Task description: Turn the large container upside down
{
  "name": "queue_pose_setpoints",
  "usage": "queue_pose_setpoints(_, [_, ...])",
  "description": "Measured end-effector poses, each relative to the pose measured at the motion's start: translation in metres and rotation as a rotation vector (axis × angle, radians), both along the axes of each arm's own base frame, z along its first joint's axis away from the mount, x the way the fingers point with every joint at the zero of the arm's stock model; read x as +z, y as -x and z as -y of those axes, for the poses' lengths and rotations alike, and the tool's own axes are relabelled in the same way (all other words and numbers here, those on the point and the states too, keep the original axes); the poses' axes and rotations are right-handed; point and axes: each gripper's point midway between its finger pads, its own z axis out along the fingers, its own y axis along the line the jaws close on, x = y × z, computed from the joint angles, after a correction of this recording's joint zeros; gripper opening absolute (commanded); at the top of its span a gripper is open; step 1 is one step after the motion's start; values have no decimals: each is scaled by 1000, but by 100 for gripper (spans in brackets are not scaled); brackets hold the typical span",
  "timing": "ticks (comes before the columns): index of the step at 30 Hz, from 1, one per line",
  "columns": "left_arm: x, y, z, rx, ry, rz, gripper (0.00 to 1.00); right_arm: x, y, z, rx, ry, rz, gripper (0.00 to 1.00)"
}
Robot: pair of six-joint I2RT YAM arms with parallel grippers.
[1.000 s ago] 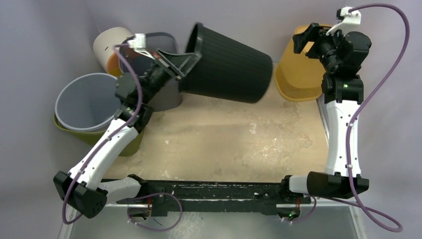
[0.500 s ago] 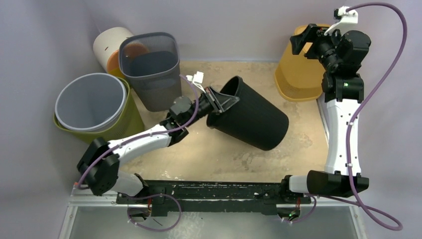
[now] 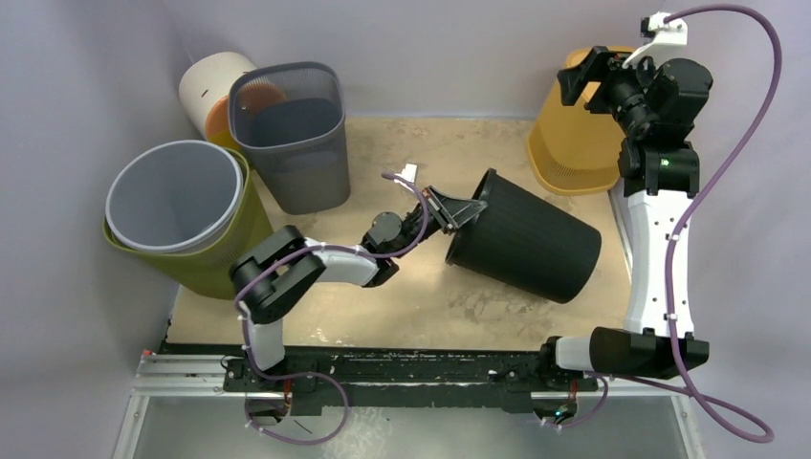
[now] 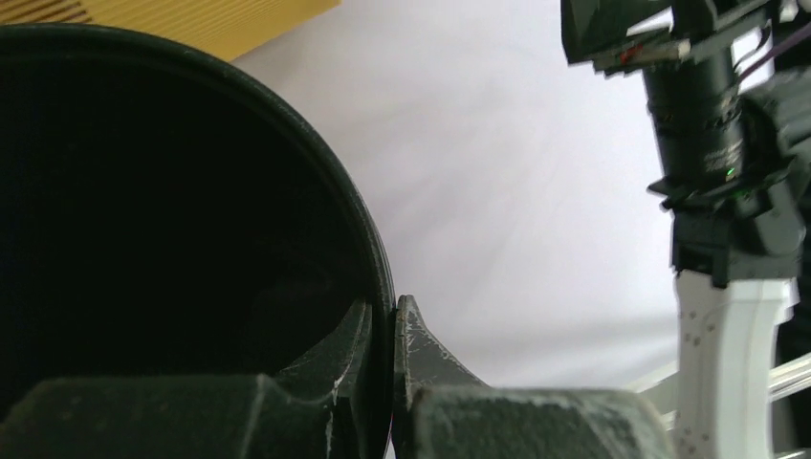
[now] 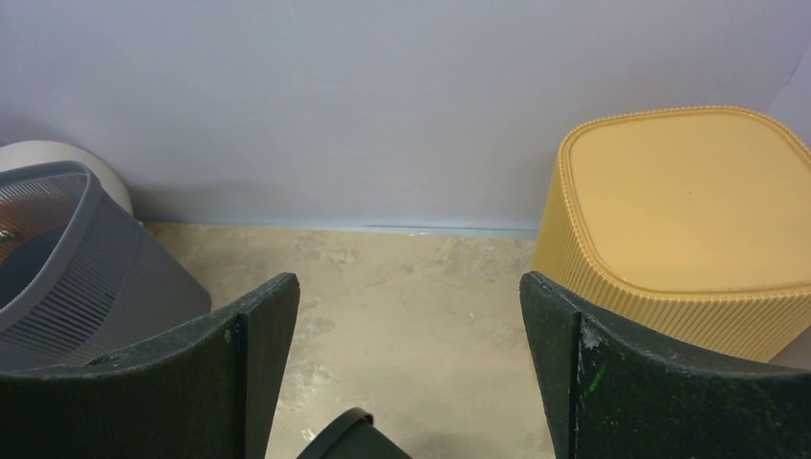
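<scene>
The sideways container's rim comes down and to the left in the top view next, and my left gripper releases it there. The bare tabletop lies below my left gripper.
The large black ribbed container [image 3: 526,251] is held tilted on its side in the air above the sandy table, mouth to the left. My left gripper [image 3: 466,207] is shut on its rim. In the left wrist view the rim [image 4: 378,258] runs between the two fingers of the left gripper [image 4: 384,320], one finger inside the dark container, one outside. My right gripper [image 3: 583,72] is raised at the back right, open and empty. In the right wrist view the right gripper [image 5: 409,316] has its jaws wide apart over the table, with the black rim [image 5: 346,438] at the bottom edge.
An upturned yellow basket [image 3: 574,143] stands at the back right, also in the right wrist view [image 5: 689,220]. At the back left stand a grey mesh bin [image 3: 292,134], a white cylinder [image 3: 212,86] and a grey bin nested in an olive bin [image 3: 177,206].
My left arm has carried the black container from high at the back down and to the right, still above the table. The right arm has not moved.
</scene>
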Motion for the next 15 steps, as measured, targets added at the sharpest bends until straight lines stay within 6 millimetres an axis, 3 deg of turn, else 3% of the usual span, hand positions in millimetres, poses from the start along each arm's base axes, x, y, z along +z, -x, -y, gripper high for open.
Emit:
queue_pose_setpoints(4, [-27,-10,2,-5,96,-100,0,-3,-1,0,0,4,-5,87])
queue_pose_setpoints(7, [-35,-8,-3,-12,127,-123,0,-9,-2,1,0,2,-18,87])
queue_pose_setpoints(11, [-40,-11,-21,-6,152,-132,0,-12,-3,1,0,2,-25,87])
queue_pose_setpoints(15, [-49,-28,-48,34,152,-173,0,-13,-4,1,0,2,-22,87])
